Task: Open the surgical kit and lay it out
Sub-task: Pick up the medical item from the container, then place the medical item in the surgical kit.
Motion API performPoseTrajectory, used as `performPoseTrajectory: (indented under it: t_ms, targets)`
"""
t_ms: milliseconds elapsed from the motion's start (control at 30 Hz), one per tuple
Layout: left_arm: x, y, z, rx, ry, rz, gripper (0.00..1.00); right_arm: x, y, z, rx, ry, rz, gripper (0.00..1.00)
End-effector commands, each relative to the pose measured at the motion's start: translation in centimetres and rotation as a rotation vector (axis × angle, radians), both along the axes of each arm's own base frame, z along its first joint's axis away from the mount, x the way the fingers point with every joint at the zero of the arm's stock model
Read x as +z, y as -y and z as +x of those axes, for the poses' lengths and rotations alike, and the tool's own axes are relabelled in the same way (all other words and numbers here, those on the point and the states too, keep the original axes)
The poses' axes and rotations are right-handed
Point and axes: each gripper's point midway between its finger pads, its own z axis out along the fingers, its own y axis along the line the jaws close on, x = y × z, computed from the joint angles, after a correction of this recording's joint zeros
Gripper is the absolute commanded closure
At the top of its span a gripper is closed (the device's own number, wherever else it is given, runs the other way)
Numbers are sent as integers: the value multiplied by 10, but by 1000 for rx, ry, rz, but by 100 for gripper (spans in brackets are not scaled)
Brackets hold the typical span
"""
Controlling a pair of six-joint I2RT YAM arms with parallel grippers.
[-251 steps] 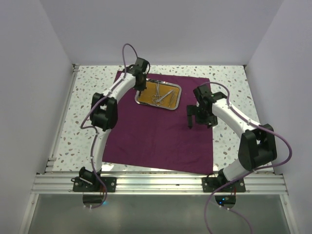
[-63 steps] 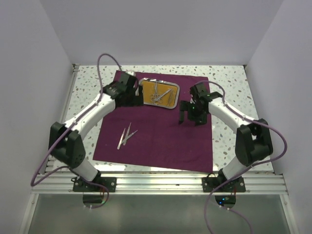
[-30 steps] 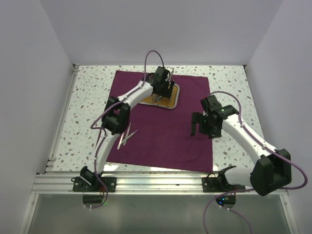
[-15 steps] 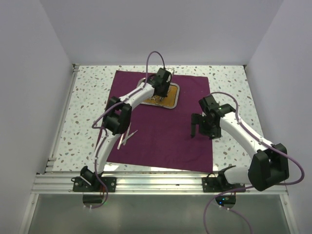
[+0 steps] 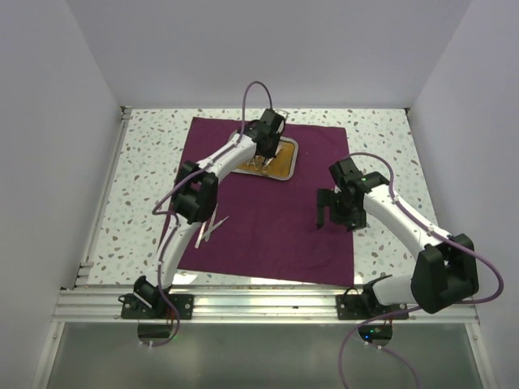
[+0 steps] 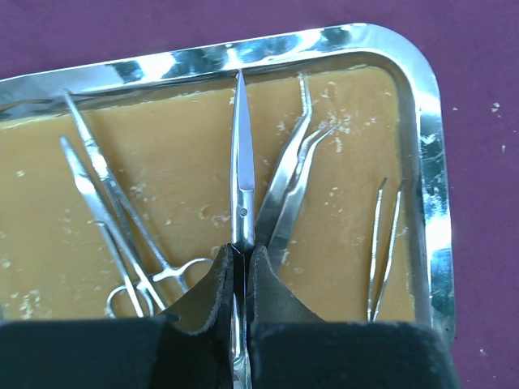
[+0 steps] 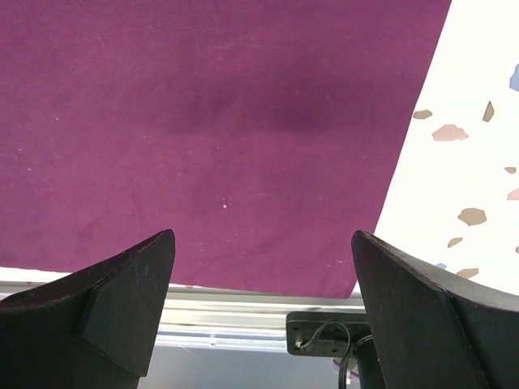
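Observation:
Bare cloth beside the silver scalpels lies below my left gripper and nearer my base, so the gripper should rise, carry the scissors back, lower them and then release them.
The maroon cloth (image 5: 276,231) of the surgical kit lies spread flat. At its far edge sits the steel tray (image 5: 285,166), amber inside (image 6: 340,243). My left gripper (image 5: 261,154) (image 6: 241,263) reaches into the tray, shut on the slim straight scissors (image 6: 242,178) just behind their pivot. Beside them in the tray lie curved forceps (image 6: 293,182), thin tweezers (image 6: 383,243) on the right and ring-handled forceps (image 6: 105,203) on the left. Silver scalpels lie on the cloth at left. My right gripper (image 5: 334,212) (image 7: 263,235) hangs open over bare cloth (image 7: 203,121).
The terrazzo tabletop (image 5: 146,178) (image 7: 478,121) borders the cloth on all sides. An aluminium rail (image 5: 259,304) (image 7: 227,312) with both arm bases runs along the near edge. White walls close in left, right and back.
My left gripper has closed onto the scissors in the tray. The right arm shifted slightly and stays open.

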Motion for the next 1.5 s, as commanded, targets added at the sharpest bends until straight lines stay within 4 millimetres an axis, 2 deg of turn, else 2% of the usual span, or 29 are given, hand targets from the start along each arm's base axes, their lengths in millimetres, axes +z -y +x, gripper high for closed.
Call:
performPoseTrajectory:
  t_ms: [0, 100, 200, 267, 300, 367, 400, 467, 500, 533, 567, 600, 633, 667, 700, 733, 767, 800, 867, 967, 1167, 1200, 1233, 1267, 1300, 1333, 1433, 1467]
  targets:
    - [74, -8, 14, 41, 124, -41, 100, 7, -8, 10, 25, 35, 31, 5]
    - [111, -11, 13, 51, 182, -77, 100, 7, -9, 11, 33, 35, 34, 5]
    - [137, -13, 5, 56, 194, -109, 100, 8, -10, 15, 45, 44, 36, 5]
    - [141, -15, -6, 82, 158, -138, 100, 8, -11, 17, 49, 48, 36, 6]
    - [141, -18, -19, 86, 127, -154, 100, 8, -12, 20, 54, 57, 37, 5]
    - [137, -18, -38, 121, 80, -208, 100, 8, -13, 24, 58, 59, 37, 5]
    - [122, -28, -66, 130, 25, -207, 100, 7, -14, 28, 64, 68, 38, 5]
    - [115, -23, -95, 138, 15, -251, 100, 8, -20, 34, 74, 71, 58, 5]
    - [98, -38, -125, 161, -16, -213, 100, 3, -23, 38, 78, 57, 60, 5]
    - [93, -33, -145, 179, -38, -225, 100, 6, -27, 44, 83, 66, 76, 5]
    - [87, -38, -158, 196, -51, -220, 100, 6, -33, 46, 93, 59, 100, 5]
    - [77, -52, -180, 225, -65, -194, 100, 1, -36, 51, 93, 47, 101, 6]
    - [71, -51, -195, 256, -91, -218, 100, 4, -41, 58, 98, 57, 120, 6]
    - [52, -60, -213, 272, -127, -207, 100, 3, -46, 61, 106, 47, 133, 6]
    - [59, -59, -222, 268, -125, -252, 100, -1, -49, 66, 106, 39, 137, 6]
    - [56, -56, -232, 276, -138, -278, 100, 3, -54, 73, 112, 49, 148, 6]
    - [44, -60, -242, 278, -148, -280, 100, 4, -56, 76, 116, 48, 155, 6]
    - [47, -61, -246, 281, -137, -296, 100, 4, -59, 78, 120, 45, 167, 7]
    - [36, -64, -258, 297, -160, -294, 100, 4, -63, 84, 124, 45, 174, 7]
    - [32, -63, -262, 306, -170, -319, 100, 4, -65, 87, 131, 39, 176, 7]
    - [36, -42, -268, 257, -175, -358, 100, 1, -60, 74, 125, 27, 173, 7]
    - [33, -39, -270, 248, -185, -355, 95, 0, -59, 73, 121, 30, 173, 7]
    - [34, -36, -271, 225, -184, -353, 80, -5, -56, 66, 119, 15, 167, 7]
    - [36, -34, -272, 216, -186, -349, 42, -6, -55, 63, 116, 14, 163, 7]
    - [35, -34, -272, 213, -189, -338, 15, -5, -54, 61, 113, 21, 165, 7]
    - [37, -33, -272, 196, -182, -327, 1, -9, -51, 56, 109, 10, 159, 7]
    - [56, -39, -262, 195, -130, -280, 1, -12, -46, 50, 99, 16, 147, 7]
    - [72, -38, -255, 191, -100, -272, 1, -12, -45, 49, 99, 17, 142, 7]
